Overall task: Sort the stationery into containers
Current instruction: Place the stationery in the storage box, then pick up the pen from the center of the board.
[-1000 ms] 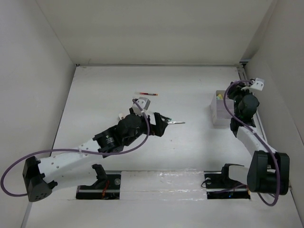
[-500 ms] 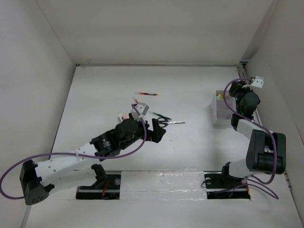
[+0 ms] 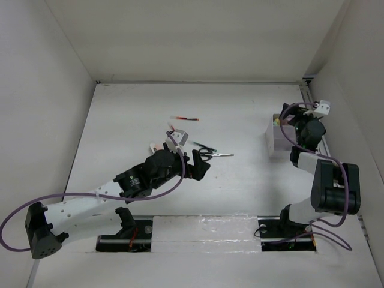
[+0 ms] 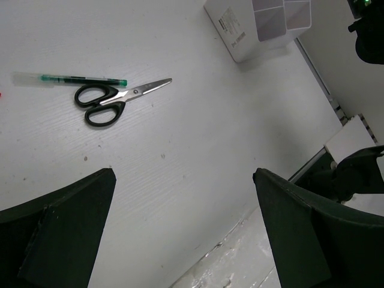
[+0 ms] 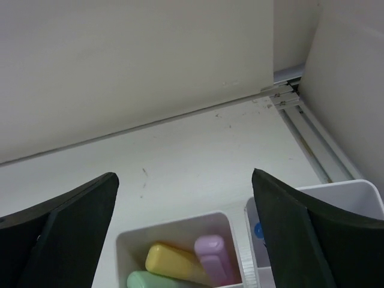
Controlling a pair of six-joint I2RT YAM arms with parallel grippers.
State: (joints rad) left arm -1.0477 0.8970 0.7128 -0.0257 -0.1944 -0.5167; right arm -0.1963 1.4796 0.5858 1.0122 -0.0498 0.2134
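Observation:
My left gripper should swing outward and to the left in the top view next, down onto the half-hidden red pen's near end (image 4: 1,94), because the red pen is outside the bins.
Black-handled scissors (image 3: 210,153) (image 4: 111,102) lie on the table beside a thin green-inked pen (image 4: 72,78). A red pen (image 3: 185,119) lies farther back. My left gripper (image 3: 198,165) (image 4: 183,174) hangs open and empty, just short of the scissors. The white containers (image 3: 276,137) (image 4: 258,24) stand at the right. One bin holds a yellow marker (image 5: 174,264), a pink marker (image 5: 213,258) and a pale green marker (image 5: 150,281). A blue cap (image 5: 258,230) shows in the neighbouring bin. My right gripper (image 3: 300,123) (image 5: 183,177) is open above the bins with nothing between its fingers.
White walls close in the table at the back and on both sides. A metal rail (image 5: 312,144) runs along the right wall beside the bins. A small pinkish item (image 3: 155,146) lies next to my left forearm.
My right gripper has opened over the bins, and its arm's elbow has moved toward them. My left gripper drew back slightly from the scissors, then stayed still.

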